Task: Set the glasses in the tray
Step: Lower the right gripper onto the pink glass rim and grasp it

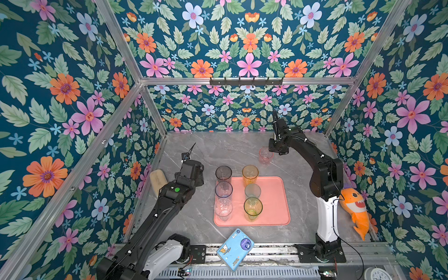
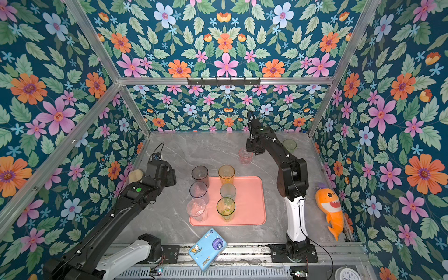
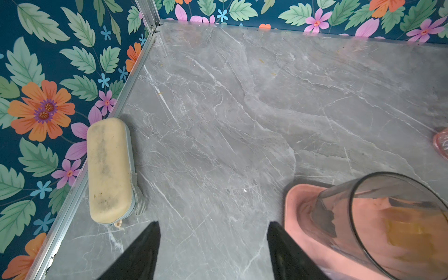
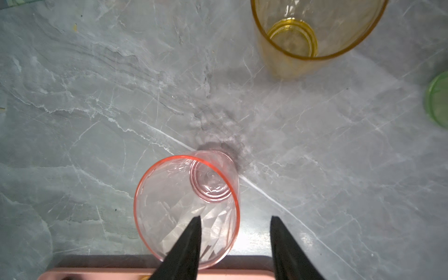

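Observation:
My right gripper eases down along the pink glass's rim and side (image 4: 238,217) next, then closes, since one fingertip already hangs inside the glass and one outside.
The salmon-pink tray (image 1: 276,201) lies mid-table with several glasses standing on it in two rows, among them a smoky grey one (image 1: 223,173) and an orange one (image 1: 250,174). A pink glass (image 4: 186,203) stands upright on the table just behind the tray. My right gripper (image 4: 235,217) is open over it, with one finger inside the rim and the other outside, clear of the wall. An amber glass (image 4: 315,29) and a green glass (image 2: 289,145) stand farther back. My left gripper (image 3: 213,223) is open over bare table beside the tray's corner, next to the smoky grey glass (image 3: 388,218).
A beige pouch (image 3: 109,169) lies along the left wall. A blue cartoon packet (image 1: 235,248) sits at the front edge. An orange shark plush (image 1: 355,206) leans on the right wall behind the right arm's base.

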Motion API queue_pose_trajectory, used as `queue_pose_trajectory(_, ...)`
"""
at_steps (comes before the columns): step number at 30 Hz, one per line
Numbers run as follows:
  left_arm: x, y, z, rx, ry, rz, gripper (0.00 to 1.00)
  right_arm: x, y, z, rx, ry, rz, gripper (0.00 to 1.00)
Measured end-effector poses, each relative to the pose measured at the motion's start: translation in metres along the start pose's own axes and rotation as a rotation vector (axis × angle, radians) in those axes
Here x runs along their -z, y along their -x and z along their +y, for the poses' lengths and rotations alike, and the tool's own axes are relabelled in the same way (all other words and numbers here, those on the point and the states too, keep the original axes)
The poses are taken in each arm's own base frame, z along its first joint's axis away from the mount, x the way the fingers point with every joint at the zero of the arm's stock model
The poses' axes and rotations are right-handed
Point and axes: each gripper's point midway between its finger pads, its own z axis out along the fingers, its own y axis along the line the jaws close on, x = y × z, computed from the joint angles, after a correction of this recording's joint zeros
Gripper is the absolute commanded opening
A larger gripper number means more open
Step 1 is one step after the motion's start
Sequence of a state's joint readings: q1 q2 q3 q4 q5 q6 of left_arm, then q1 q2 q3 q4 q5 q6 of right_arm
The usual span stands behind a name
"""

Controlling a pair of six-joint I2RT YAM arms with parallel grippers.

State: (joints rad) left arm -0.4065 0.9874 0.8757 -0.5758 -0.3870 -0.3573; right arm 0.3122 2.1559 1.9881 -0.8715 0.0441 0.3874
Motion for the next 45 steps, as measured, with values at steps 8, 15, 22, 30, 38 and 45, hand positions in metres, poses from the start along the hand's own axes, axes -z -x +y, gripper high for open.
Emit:
queue_pose_trajectory(8,-0.001,0.000,0.000,-0.001,0.002,0.003,0.72,-0.016,-0.009,-0.006,-0.009,-0.009,0.040,0.37)
queue_pose_trajectory(15,-0.003,-0.001,-0.001,-0.005,0.003,0.011,0.73,-0.019,-0.010,-0.007,-0.014,-0.007,0.047,0.27)
queue_pose_trajectory(22,-0.004,-0.002,-0.002,-0.005,0.001,0.016,0.72,-0.023,-0.006,-0.005,-0.015,0.001,0.048,0.19)
queue_pose_trajectory(30,-0.007,-0.004,-0.003,-0.008,-0.001,0.028,0.73,-0.025,-0.002,-0.002,-0.011,0.012,0.042,0.13)
queue_pose_trajectory(38,-0.009,-0.006,-0.004,-0.012,-0.002,0.040,0.73,-0.026,-0.002,-0.001,-0.005,0.014,0.044,0.08)
queue_pose_trajectory(45,-0.009,-0.006,-0.004,-0.012,-0.003,0.040,0.73,-0.026,-0.003,-0.002,0.010,0.013,0.047,0.01)
